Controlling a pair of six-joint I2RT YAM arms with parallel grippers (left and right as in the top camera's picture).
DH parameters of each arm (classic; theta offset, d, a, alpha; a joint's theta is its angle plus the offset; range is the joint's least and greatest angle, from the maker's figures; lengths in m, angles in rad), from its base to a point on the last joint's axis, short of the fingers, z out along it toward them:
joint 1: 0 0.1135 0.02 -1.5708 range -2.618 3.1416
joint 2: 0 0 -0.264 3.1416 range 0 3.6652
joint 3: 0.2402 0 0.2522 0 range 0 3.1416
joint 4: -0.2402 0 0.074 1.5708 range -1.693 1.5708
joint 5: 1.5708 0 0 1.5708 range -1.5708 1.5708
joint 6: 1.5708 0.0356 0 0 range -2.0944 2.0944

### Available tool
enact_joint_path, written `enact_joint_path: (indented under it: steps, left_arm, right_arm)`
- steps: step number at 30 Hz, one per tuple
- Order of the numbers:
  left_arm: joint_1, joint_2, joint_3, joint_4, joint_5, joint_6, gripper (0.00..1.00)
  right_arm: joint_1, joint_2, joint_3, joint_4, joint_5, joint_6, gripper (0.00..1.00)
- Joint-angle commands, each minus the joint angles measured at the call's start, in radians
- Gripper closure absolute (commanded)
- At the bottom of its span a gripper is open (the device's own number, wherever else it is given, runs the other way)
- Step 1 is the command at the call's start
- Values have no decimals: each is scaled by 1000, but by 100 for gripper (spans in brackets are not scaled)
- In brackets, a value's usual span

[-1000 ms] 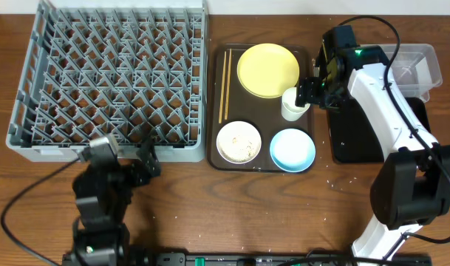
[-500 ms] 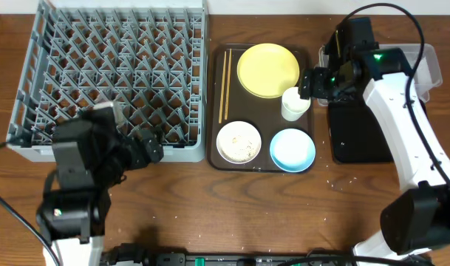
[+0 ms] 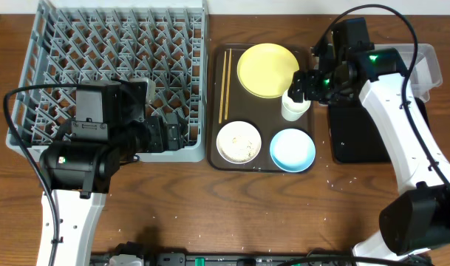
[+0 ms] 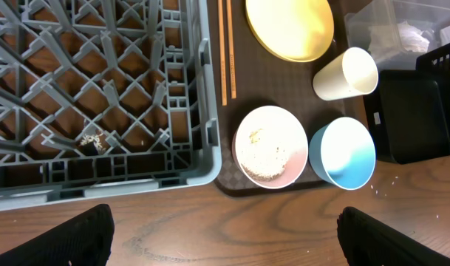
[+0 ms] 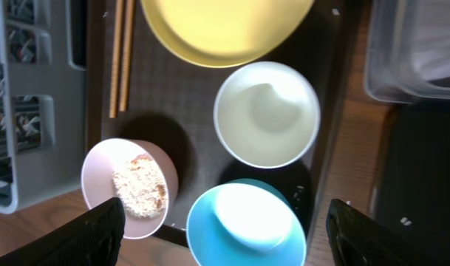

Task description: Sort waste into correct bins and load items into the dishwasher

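The small white cup stands below my right gripper with its opening facing up. My right gripper will next move down to it and straddle the cup's rim by the black tray (image 5: 316,118).
The grey dish rack (image 3: 114,70) fills the left of the table. On the brown tray lie the chopsticks (image 3: 225,85), yellow plate (image 3: 268,70), white cup (image 3: 291,107), white bowl (image 3: 239,141) with rice in it, and light blue bowl (image 3: 292,149). My right gripper (image 3: 307,83) hangs open just above the cup (image 5: 267,113) and blue bowl (image 5: 247,225), holding nothing. At the rack's front right corner my left gripper (image 3: 169,131) is open. A crumpled napkin (image 4: 415,35) lies in the clear tub (image 3: 420,59).
The black tray (image 3: 369,133) sits right of the brown tray (image 3: 216,111), in front of the clear tub. A small scrap (image 4: 90,140) lies inside the rack near its front wall. White grains dot the wood near the front right (image 3: 335,177).
My left arm has swung up and right to the rack's front right corner. My right gripper has shifted slightly left, closer over the cup.
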Motion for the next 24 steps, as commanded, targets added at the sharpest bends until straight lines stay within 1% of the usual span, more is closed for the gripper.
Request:
enact_joint_path:
  steps: [1, 5, 9, 14, 18, 24]
  left_arm:
    - [-5, 0, 21, -5, 10, 21, 2]
    - [-5, 0, 21, -4, 9, 21, 2]
    - [-5, 8, 19, -5, 9, 21, 2]
    - [-5, 40, 10, -4, 10, 20, 2]
    - [-6, 82, 9, 0, 34, 20, 2]
    - [-8, 131, 9, 42, 88, 21, 2]
  right_arm:
    - [13, -8, 7, 5, -15, -22, 15]
    - [13, -8, 7, 7, 22, -17, 14]
    - [13, -6, 6, 11, 108, 47, 15]
    - [13, -5, 1, 26, 120, 66, 17]
    - [13, -3, -2, 34, 151, 83, 20]
    - [14, 43, -2, 43, 179, 103, 28]
